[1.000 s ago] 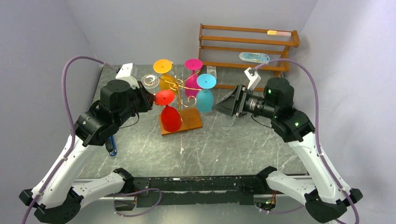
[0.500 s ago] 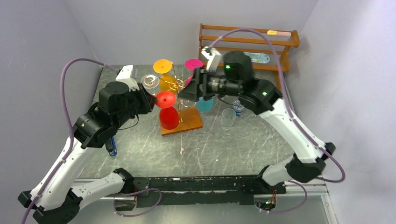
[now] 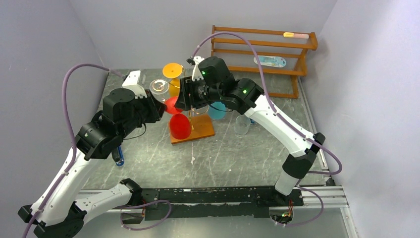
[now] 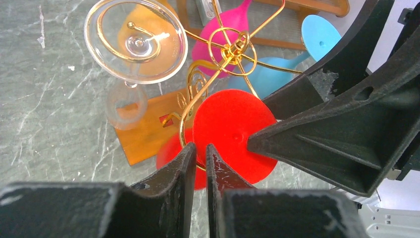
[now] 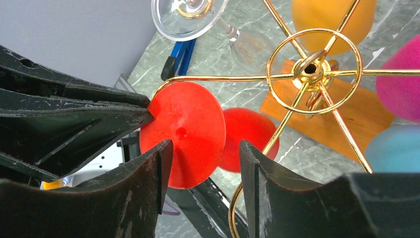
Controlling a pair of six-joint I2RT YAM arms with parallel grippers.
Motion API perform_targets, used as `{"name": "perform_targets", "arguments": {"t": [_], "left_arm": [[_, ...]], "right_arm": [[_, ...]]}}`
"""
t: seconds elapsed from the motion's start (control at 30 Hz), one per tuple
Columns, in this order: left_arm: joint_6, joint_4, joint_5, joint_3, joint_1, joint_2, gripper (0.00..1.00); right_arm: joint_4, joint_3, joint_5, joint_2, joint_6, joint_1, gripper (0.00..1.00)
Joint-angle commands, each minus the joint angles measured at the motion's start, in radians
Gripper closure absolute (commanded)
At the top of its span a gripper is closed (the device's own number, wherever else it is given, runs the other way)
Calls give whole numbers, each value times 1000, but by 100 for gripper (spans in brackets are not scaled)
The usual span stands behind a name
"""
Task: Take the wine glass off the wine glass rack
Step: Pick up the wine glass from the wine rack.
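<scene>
My right gripper is open and already has the free edge of the wine glass's red foot between its fingers, so it should move gently toward the left gripper and close on that edge.
The gold wire rack (image 3: 194,115) stands on its orange-brown base (image 3: 203,128) at mid-table. A red wine glass (image 3: 179,125) hangs upside down from its near-left arm, foot up (image 4: 233,129). My left gripper (image 4: 199,146) is shut at the rim of the red foot; in the top view it (image 3: 161,105) sits left of the glass. My right gripper (image 5: 203,148) is open above the rack, one jaw over the red foot (image 5: 185,124), the other beside a gold arm; in the top view it (image 3: 181,97) is just right of the foot.
Orange (image 3: 172,70), clear (image 3: 159,87), blue (image 3: 216,110) and pink (image 4: 223,44) glasses hang on the other arms. A clear tumbler (image 3: 241,125) stands right of the base. A wooden slatted shelf (image 3: 262,49) is at the back right. A blue-handled tool (image 3: 119,157) lies at the left.
My right arm has swung from the right side of the table over the rack, and its open jaws now reach the red glass's foot. The left gripper has stayed at the rack.
</scene>
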Motion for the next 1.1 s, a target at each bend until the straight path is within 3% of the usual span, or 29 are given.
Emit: {"name": "perform_targets", "arguments": {"t": [0.0,0.67,1.07], "left_arm": [[13,-41,27,-31,1,-9,81],[6,-41,26,-9,1,-21,77],[-7,-79,-63,31,1,-71,54]], "right_arm": [[-38,31,7,13,-37,9,46],[135,-78,-142,-47,79,3,96],[400,-262,-242,-133,300,-53,100]]}}
